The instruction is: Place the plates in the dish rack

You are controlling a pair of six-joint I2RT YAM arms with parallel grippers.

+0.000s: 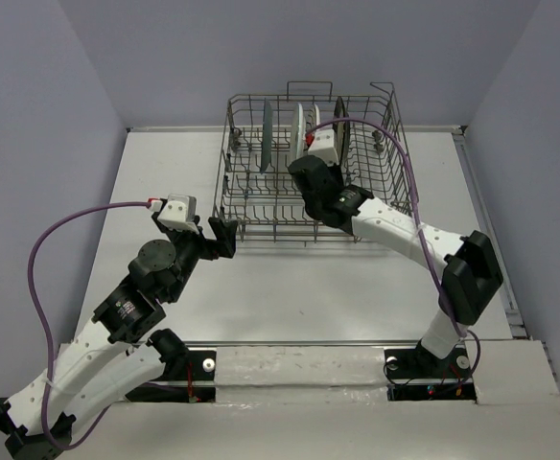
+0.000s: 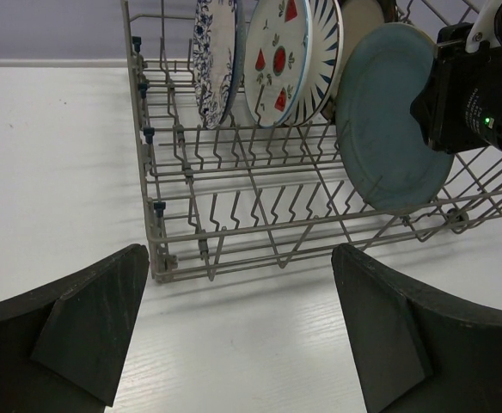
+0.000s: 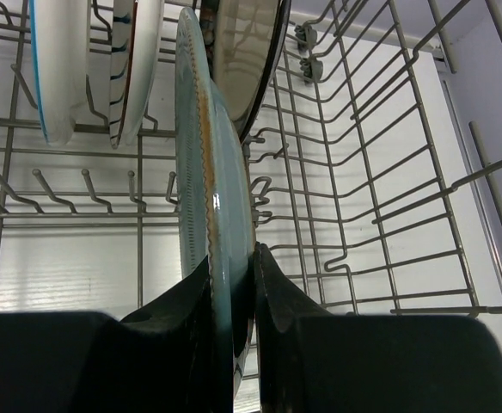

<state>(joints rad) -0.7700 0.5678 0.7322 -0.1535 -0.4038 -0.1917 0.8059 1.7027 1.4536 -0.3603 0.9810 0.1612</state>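
Note:
My right gripper moves down a little next, lowers the teal-grey plate point(image 3: 204, 172) into the near wires of the rack and releases the plate's rim, as the plate is already held on edge above them.
The grey wire dish rack point(image 1: 237, 206) stands at the back of the table. In the left wrist view the blue floral plate point(image 2: 212, 60), the red fruit plate point(image 2: 277, 60) and the navy striped plate point(image 2: 327, 39) stand upright in its tines. My right gripper point(image 3: 232, 284) is shut on the rim of the plain teal-grey plate point(image 3: 204, 172), which is held on edge just above the near wires of the rack point(image 3: 363, 198), in front of the dark glossy plate point(image 3: 242, 52). The teal-grey plate point(image 2: 388, 120) leans slightly. My left gripper point(image 2: 238, 327) is open and empty over the table, just short of the rack's near left corner point(image 2: 156, 258).
The right arm point(image 1: 395, 225) reaches over the rack's near right side. The left arm point(image 1: 155, 268) lies at the left front, with a purple cable point(image 1: 45, 249) looping beside it. Grey walls close in the table on three sides.

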